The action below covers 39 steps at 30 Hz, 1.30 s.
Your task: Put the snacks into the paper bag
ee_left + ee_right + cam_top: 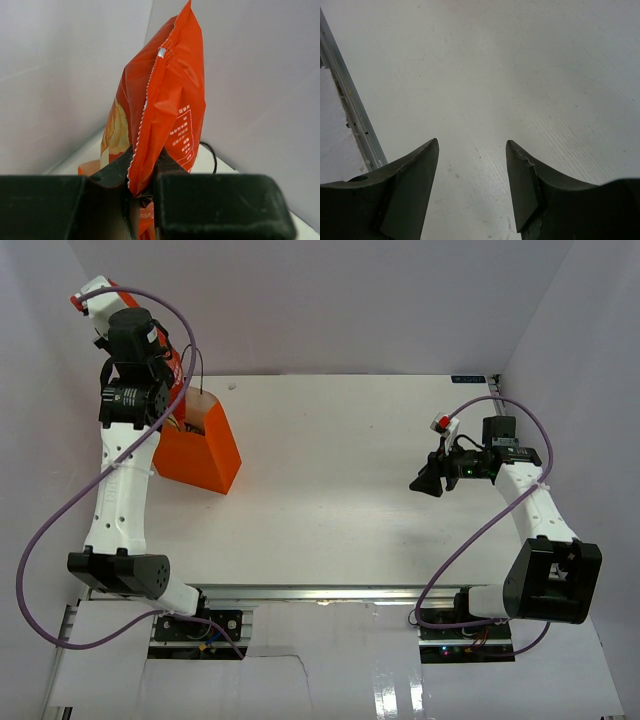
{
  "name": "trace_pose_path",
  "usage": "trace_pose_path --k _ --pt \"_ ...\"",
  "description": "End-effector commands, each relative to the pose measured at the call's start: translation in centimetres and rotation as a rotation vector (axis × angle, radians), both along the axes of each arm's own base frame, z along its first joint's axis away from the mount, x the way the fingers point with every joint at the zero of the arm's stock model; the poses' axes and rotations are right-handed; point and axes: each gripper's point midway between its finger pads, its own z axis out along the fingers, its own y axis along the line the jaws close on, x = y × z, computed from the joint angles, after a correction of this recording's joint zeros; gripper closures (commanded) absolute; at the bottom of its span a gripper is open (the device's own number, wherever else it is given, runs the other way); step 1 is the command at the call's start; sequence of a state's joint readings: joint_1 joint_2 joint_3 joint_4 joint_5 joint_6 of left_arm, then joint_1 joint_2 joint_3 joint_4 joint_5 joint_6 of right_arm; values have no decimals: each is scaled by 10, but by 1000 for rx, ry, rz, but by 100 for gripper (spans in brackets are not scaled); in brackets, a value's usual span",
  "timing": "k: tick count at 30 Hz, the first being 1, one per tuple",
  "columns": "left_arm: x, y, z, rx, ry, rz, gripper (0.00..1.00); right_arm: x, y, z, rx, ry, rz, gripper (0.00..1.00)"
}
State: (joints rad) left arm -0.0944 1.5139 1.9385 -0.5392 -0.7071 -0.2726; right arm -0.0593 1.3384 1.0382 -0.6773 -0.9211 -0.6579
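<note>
The crisp packet's upper end sticks out past the paper bag, so next I need to pull my left gripper back, tilt it down toward the paper bag's opening (202,412) and let go.
My left gripper (142,175) is shut on the lower edge of the large red-orange crisp packet (165,100), which stands upright between the fingers. In the top view this gripper (160,358) is mostly hidden under its wrist, raised at the far left over the orange paper bag (205,455), with the packet (173,366) showing beside it. A strip of the bag (89,167) and one black cord handle (212,156) show below the packet. My right gripper (428,480) is open and empty over bare table at the right (472,150). No small wrappers are clearly visible.
White walls close in the table on the left, back and right; the left arm is close to the left wall. An aluminium rail (320,592) runs along the near edge and also shows in the right wrist view (350,110).
</note>
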Motion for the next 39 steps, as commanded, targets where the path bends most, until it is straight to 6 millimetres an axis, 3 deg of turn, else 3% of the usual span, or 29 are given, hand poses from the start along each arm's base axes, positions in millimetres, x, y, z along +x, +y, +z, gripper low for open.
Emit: trace_pose_path --k 1,8,24,34,39 --pt "-16 -6 -9 -137 -40 -59 100 1 0 6 11 -36 5 38" --pt "-31 -2 -25 -255 -66 -51 100 -1 1 4 19 -27 9 38" --pt "-77 -2 4 -287 -160 -57 100 -2 3 1 32 -14 12 38" --pt "-85 -5 -22 -312 -112 -64 100 -1 4 3 42 -13 13 38" --pt "-90 -3 -24 -300 -104 -52 100 -1 4 4 45 -13 14 38"
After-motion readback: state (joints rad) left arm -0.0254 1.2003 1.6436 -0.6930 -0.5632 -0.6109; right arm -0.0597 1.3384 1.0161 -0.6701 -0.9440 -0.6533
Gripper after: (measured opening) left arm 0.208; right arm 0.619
